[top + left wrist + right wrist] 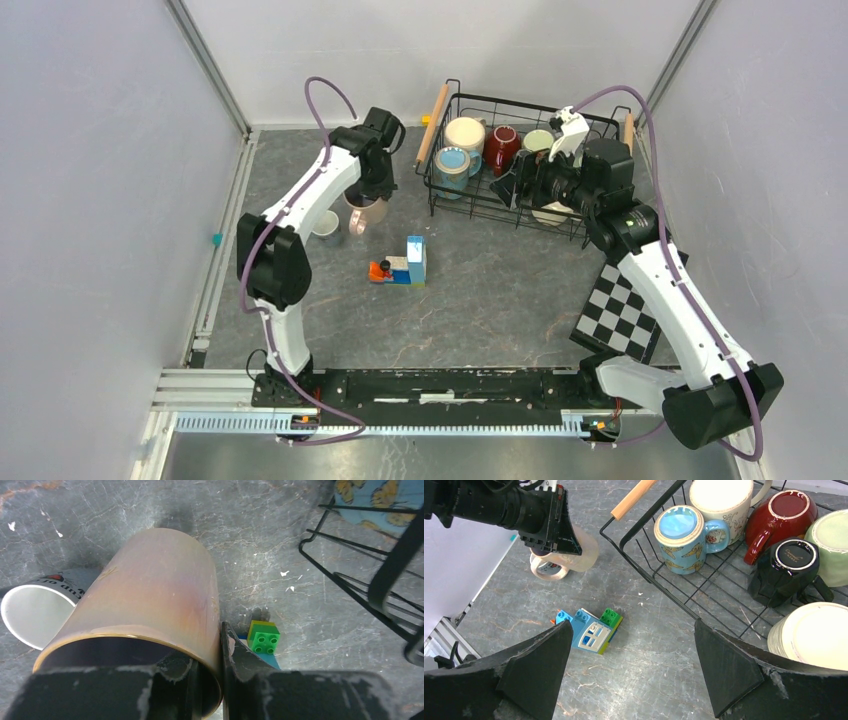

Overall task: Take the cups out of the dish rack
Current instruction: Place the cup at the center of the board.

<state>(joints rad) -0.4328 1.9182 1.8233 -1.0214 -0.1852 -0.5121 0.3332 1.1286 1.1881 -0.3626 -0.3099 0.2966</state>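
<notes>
The left gripper lowers the pink-beige cup onto the bare tabletop [367, 230] beside the grey-white cup next and releases the cup's rim, since that free spot lies below the gripper.
My left gripper [211, 651] is shut on the rim of a pink-beige cup [160, 590], one finger inside and one outside. It holds the cup tilted, low over the table left of the dish rack [520, 100]. A grey-white cup [35, 610] stands close beside it. Inside the rack are a blue butterfly cup [681, 532], a cream cup [719, 500], a dark red cup [779, 515], a black cup [784, 570], a pale green cup [831, 545] and another cream one [819, 635]. My right gripper [631, 625] hangs open over the rack's near left edge, holding nothing.
A blue, green and orange toy block cluster [405, 265] lies on the table between the arms. A checkerboard card [615, 315] lies at the right. The rack's wooden rod handle [631, 500] faces the left arm. Enclosure walls stand on both sides.
</notes>
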